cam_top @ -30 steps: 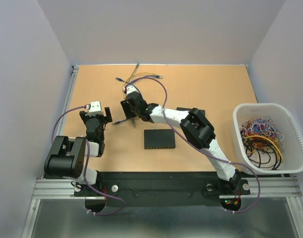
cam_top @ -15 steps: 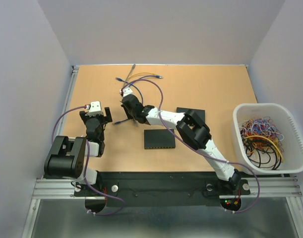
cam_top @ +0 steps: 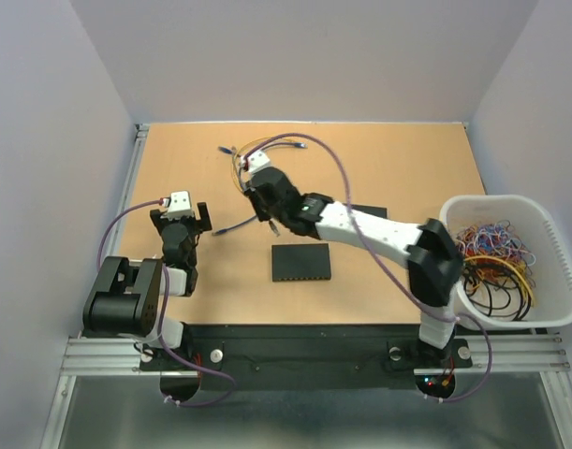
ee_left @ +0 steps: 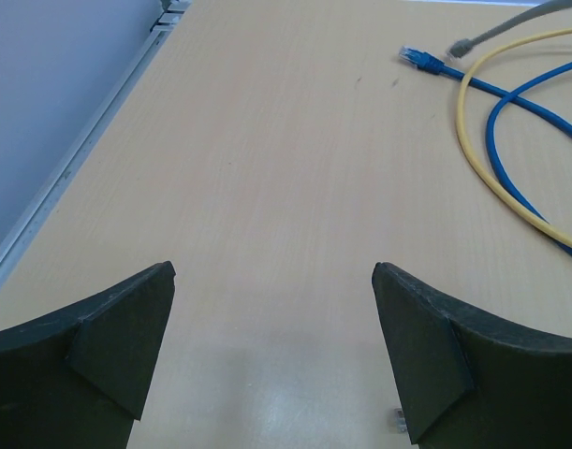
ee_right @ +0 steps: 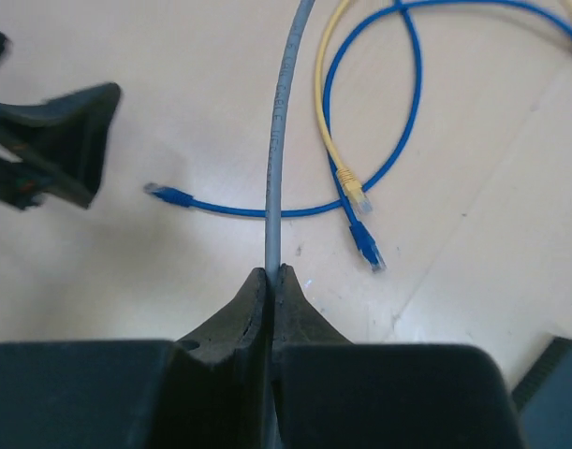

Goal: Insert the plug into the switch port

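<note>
The switch's near edge (cam_top: 301,278) lies farther back, so my right gripper next pulls the grey cable back over it and releases there, clear of the looped cables.
The black switch (cam_top: 300,263) lies flat mid-table. My right gripper (cam_top: 268,217) hangs above and behind it, shut on a grey cable (ee_right: 276,168) that rises from between the closed jaws (ee_right: 274,271). The plug at the held end is hidden under the fingers. The grey plug (ee_left: 462,44) at the cable's free end hangs in the air near a blue plug (ee_left: 418,58). My left gripper (cam_top: 180,212) sits low at the left, open, with bare table between its fingers (ee_left: 273,281).
Blue cables (ee_right: 412,112) and a yellow cable (ee_right: 328,122) loop on the table behind the switch, their plugs (ee_right: 365,245) loose. A white basket (cam_top: 548,309) of cables stands at the right. A flat black piece (cam_top: 370,210) lies behind the right arm.
My right gripper has shut on the grey cable and shifted slightly right, its elbow swinging out toward the basket. The left arm has not moved.
</note>
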